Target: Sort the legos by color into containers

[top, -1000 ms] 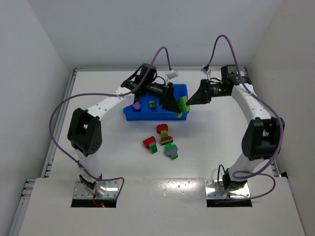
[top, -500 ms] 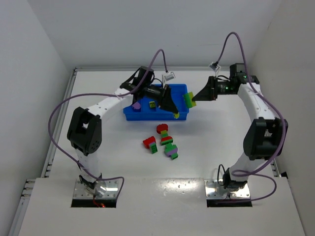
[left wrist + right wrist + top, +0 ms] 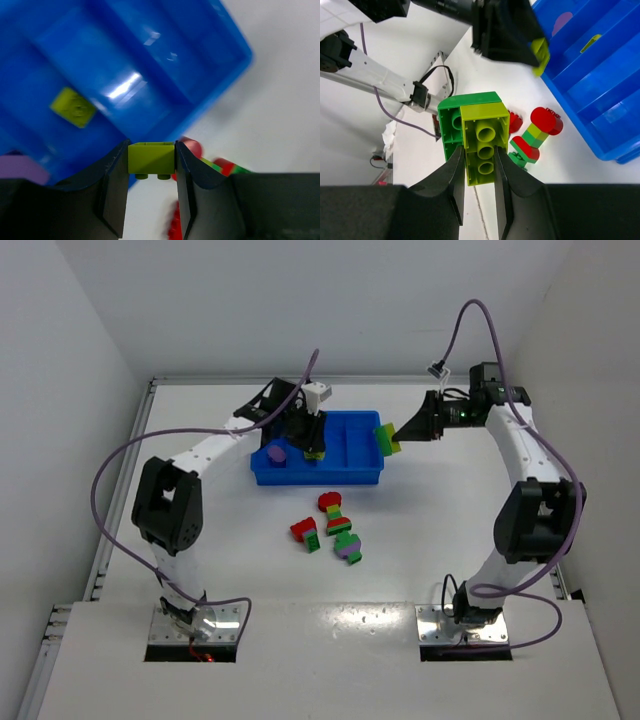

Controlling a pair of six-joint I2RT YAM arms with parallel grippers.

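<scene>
My left gripper is to shift slightly to the left in the top view, over the second container, before it opens, because a yellow-green brick lies there.
My left gripper (image 3: 151, 156) is shut on a small yellow-green brick (image 3: 151, 158). It hangs over the blue tray (image 3: 365, 476), above the second of its containers from the left (image 3: 313, 445). That compartment holds a yellow-green brick (image 3: 73, 106), and the leftmost one a purple brick (image 3: 277, 452). At the tray's right end my right gripper (image 3: 392, 437) is shut on a yellow-green brick joined to a green one (image 3: 480, 125). Three mixed legos lie in front of the tray: a red-green one (image 3: 306, 531), a red and green stack (image 3: 335, 512) and a green-purple one (image 3: 348, 546).
White walls close in the table on the left, right and back. The purple cables of both arms loop above the table. The tray's two right compartments (image 3: 355, 440) show only blue floor.
My left gripper has shut on the small yellow-green brick and carried it left from the right gripper's stack to above the tray. My right gripper drew back right with its stack.
</scene>
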